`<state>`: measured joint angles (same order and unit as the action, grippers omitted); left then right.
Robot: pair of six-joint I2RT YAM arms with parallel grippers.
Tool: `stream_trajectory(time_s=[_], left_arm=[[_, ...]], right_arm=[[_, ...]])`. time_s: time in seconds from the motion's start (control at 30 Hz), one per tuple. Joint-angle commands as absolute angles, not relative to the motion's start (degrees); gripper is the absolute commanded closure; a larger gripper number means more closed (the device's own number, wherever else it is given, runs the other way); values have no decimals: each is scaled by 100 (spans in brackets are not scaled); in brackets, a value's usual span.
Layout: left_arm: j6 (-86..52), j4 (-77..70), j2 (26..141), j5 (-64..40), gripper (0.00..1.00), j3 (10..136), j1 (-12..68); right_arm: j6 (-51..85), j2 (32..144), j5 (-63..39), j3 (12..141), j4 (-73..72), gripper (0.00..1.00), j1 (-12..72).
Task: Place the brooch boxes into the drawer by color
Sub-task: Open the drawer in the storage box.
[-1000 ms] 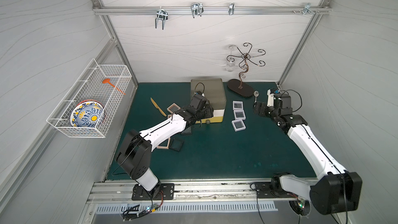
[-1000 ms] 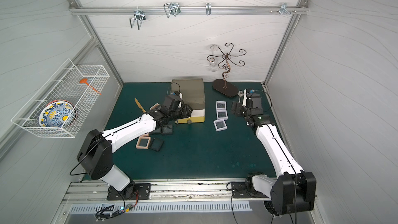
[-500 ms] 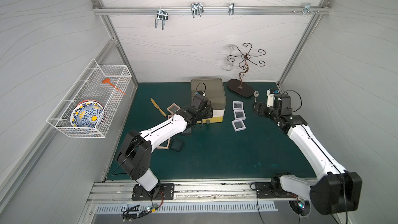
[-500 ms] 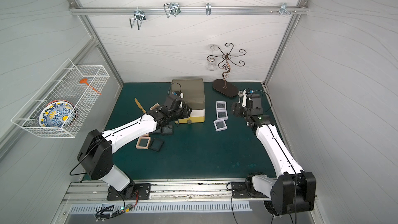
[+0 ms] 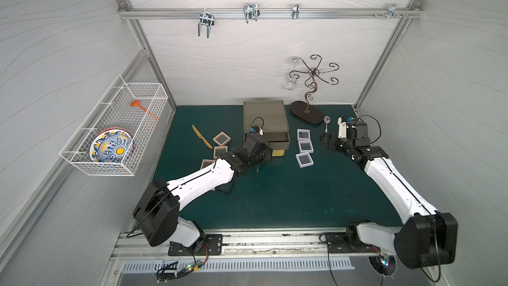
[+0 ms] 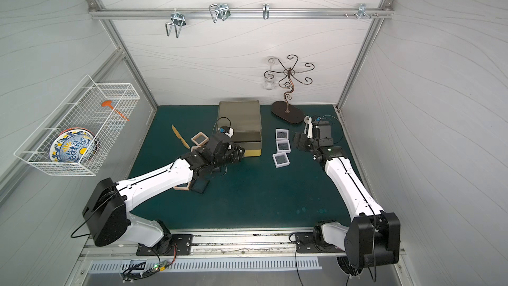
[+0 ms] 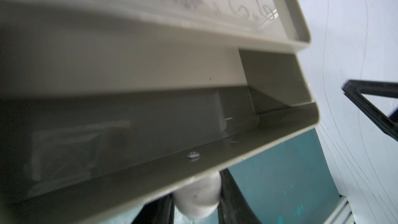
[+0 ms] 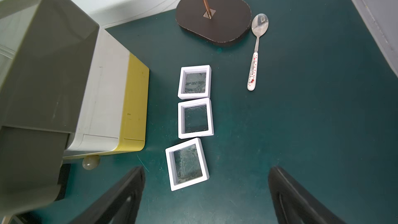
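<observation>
My left gripper needs to move back over the bare tabletop before the chest (image 5: 272,169) next and let go of the pale ball knob there, because the top level of the chest is only partly open.
The drawer (image 5: 265,115) is a chest with an olive-grey top tier, a white middle and a yellow bottom (image 8: 133,104). Its top tier (image 5: 279,143) stands pulled out a little. My left gripper (image 5: 268,155) is at its front, shut on that tier's pale ball knob (image 7: 197,195), with a black finger on each side. Three white brooch boxes (image 5: 303,134) (image 5: 305,146) (image 5: 304,159) lie in a row right of the chest. My right gripper (image 5: 325,141) hovers open beside them, to their right. Beige boxes (image 5: 221,138) (image 5: 220,151) and a black one (image 6: 200,186) lie by the left arm.
A wooden knife (image 5: 202,136) lies left of the beige boxes. A spoon (image 5: 326,122) and a wire jewellery stand on a dark oval base (image 5: 306,111) are at the back right. A wire basket (image 5: 115,127) holding a patterned plate hangs on the left wall.
The left gripper's jaws have closed in on the top tier's knob. The left arm has drawn back toward the front, pulling the top tier out; the right arm has stayed almost where it was.
</observation>
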<state>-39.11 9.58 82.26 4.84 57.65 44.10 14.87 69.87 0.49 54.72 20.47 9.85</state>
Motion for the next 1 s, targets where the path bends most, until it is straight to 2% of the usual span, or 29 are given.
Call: stream_trajectory(time_s=[0.0,0.33,0.7,0.97], left_arm=[[-3951,677,7960,659,94,5625,4719],[-4085,597,7746,945,94,5230,5329],[-4181,738,7369,1141,95,4944,5696],[-4245,888,7219,1109,88,4865,5844]], right_arm=[[1578,7160,-80,5444,2090,5,1007],[1471,7986,-417,5854,2490,9,995],[1277,8972,-922,6261,2765,26,982],[1122,9407,-711,6395,2892,41,986]])
